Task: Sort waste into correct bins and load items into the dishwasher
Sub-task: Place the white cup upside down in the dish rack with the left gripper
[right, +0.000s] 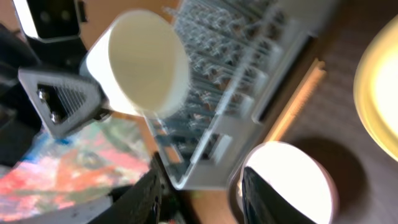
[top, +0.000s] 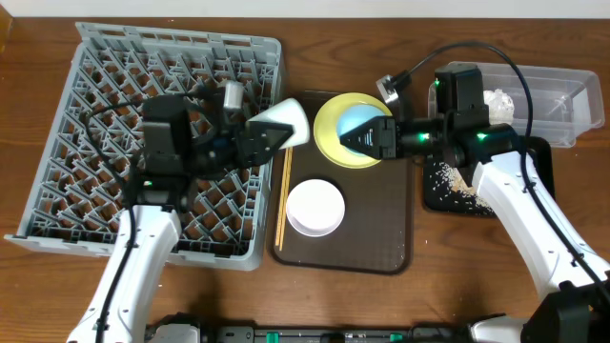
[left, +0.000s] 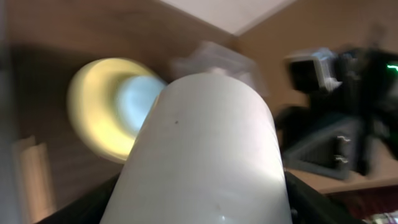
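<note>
I will next move my left gripper back, turning down, to lower the white cup [top: 289, 121] over the grey dish rack's empty near rows.
My left gripper [top: 270, 133] is shut on a white cup [top: 289, 121], held on its side over the right edge of the grey dish rack [top: 105, 105]; the cup fills the left wrist view [left: 205, 149]. My right gripper [top: 357, 139] is open and empty, above the light-blue bowl [top: 362, 121] on the pale-yellow plate [top: 329, 133]. Its fingers [right: 202, 199] are farther back than the white bowl [right: 298, 186]. The white bowl [top: 315, 207] and the chopsticks [top: 283, 200] lie on the brown tray. The napkin [top: 498, 98] is in the clear tub [top: 567, 95]. Rice crumbs [top: 448, 176] lie on the black tray [top: 538, 157]. No snack wrapper is in view.
The brown serving tray [top: 381, 238] sits in the middle between the rack and the bins. The two arms face each other closely over its far edge. The right arm's cable [top: 477, 52] loops above the clear tub.
</note>
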You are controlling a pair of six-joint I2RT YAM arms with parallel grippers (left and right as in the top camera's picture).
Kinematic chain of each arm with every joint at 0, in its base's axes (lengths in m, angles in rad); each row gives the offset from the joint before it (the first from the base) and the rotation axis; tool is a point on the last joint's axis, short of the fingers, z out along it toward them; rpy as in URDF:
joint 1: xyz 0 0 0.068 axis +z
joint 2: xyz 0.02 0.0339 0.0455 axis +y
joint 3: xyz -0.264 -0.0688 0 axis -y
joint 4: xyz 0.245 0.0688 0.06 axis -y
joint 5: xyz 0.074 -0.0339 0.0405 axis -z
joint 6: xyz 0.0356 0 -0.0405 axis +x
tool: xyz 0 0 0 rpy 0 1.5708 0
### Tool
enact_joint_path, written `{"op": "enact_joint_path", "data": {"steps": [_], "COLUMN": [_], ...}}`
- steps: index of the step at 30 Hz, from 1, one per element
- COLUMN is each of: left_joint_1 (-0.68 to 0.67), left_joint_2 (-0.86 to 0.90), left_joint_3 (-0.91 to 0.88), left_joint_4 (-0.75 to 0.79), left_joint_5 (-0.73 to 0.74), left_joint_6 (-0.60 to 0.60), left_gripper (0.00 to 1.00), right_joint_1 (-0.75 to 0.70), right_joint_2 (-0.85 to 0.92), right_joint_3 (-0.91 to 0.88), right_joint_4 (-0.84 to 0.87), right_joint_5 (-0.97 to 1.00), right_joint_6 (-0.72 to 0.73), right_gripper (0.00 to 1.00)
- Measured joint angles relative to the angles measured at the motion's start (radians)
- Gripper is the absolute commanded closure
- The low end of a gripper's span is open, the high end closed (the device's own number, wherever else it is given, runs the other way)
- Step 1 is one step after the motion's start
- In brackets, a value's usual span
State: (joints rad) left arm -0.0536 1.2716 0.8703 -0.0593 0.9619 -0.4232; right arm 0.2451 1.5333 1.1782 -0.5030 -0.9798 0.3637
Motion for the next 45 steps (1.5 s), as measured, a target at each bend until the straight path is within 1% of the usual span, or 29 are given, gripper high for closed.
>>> {"op": "enact_joint_path", "data": {"steps": [2,5,6,7,8,9,10,12,15,18,20,23,24,25,26,28,30,31,32,33,35,39,42,45], "left_joint_1": [0.065,0.164,0.205,0.222,0.234,0.258,0.27,0.275,0.275,0.275,0.275,0.275,0.275,0.275,0.275,0.275,0.275,0.275,0.275,0.275,0.275,0.275,0.275,0.257], "left_joint_2": [-0.019,-0.101,-0.138,-0.155,-0.167,-0.188,-0.197,-0.197,-0.185,-0.164,-0.11,-0.045,-0.02,0.008,0.029,0.066,0.095,0.108,0.119,0.12,0.118,0.069,-0.014,-0.115], "left_joint_3": [0.0,0.009,0.017,0.025,0.046,0.062,0.068,0.071,0.071,0.072,0.073,0.074,0.074,0.074,0.075,0.075,0.078,0.079,0.079,0.079,0.079,0.079,0.079,0.079], "left_joint_4": [-0.123,-0.382,-0.479,-0.523,-0.617,-0.729,-0.776,-0.814,-0.845,-0.85,-0.859,-0.853,-0.845,-0.838,-0.833,-0.822,-0.818,-0.815,-0.814,-0.813,-0.814,-0.812,-0.81,-0.803], "left_joint_5": [-0.089,-0.235,-0.309,-0.356,-0.426,-0.543,-0.627,-0.736,-0.839,-0.872,-0.892,-0.884,-0.879,-0.875,-0.871,-0.864,-0.863,-0.863,-0.861,-0.86,-0.86,-0.86,-0.851,-0.799], "left_joint_6": [0.032,0.078,0.095,0.107,0.116,0.129,0.134,0.137,0.14,0.14,0.14,0.141,0.141,0.141,0.141,0.141,0.141,0.141,0.141,0.141,0.146,0.148,0.148,0.148], "left_gripper": [0.94,0.94,0.94,0.94,0.94,0.94,0.94,0.94,0.94,0.94,0.94,0.93,0.87,0.83,0.69,0.45,0.42,0.31,0.25,0.19,0.14,0.11,0.1,0.09], "right_joint_1": [-0.002,-0.002,-0.002,-0.002,-0.002,-0.002,-0.002,-0.002,-0.002,-0.002,-0.002,-0.002,-0.002,-0.002,-0.002,-0.002,-0.002,-0.002,-0.002,-0.002,-0.002,-0.002,-0.004,-0.023], "right_joint_2": [0.0,0.0,0.0,-0.003,-0.011,-0.019,-0.032,-0.063,-0.092,-0.092,-0.092,-0.092,-0.092,-0.092,-0.092,-0.092,-0.092,-0.092,-0.092,-0.092,-0.092,-0.092,-0.092,-0.1], "right_joint_3": [0.0,0.0,0.0,0.003,0.004,0.004,0.006,0.006,0.008,0.012,0.012,0.012,0.012,0.013,0.013,0.013,0.013,0.013,0.013,0.013,0.013,0.013,0.014,0.014], "right_joint_4": [-0.077,-0.177,-0.219,-0.281,-0.34,-0.365,-0.393,-0.417,-0.431,-0.435,-0.436,-0.436,-0.438,-0.439,-0.442,-0.443,-0.444,-0.447,-0.45,-0.454,-0.458,-0.458,-0.458,-0.458], "right_joint_5": [0.074,0.164,0.219,0.287,0.376,0.432,0.496,0.576,0.637,0.66,0.668,0.674,0.675,0.676,0.678,0.679,0.682,0.682,0.682,0.683,0.683,0.685,0.685,0.7], "right_joint_6": [-0.055,-0.108,-0.137,-0.163,-0.185,-0.196,-0.208,-0.222,-0.242,-0.247,-0.248,-0.251,-0.251,-0.251,-0.252,-0.252,-0.254,-0.259,-0.259,-0.259,-0.262,-0.266,-0.266,-0.262], "right_gripper": [0.6,0.59,0.59,0.58,0.52,0.51,0.51,0.51,0.51,0.51,0.51,0.5,0.5,0.5,0.5,0.46,0.39,0.32,0.28,0.2,0.01,0.01,0.01,0.01]}}
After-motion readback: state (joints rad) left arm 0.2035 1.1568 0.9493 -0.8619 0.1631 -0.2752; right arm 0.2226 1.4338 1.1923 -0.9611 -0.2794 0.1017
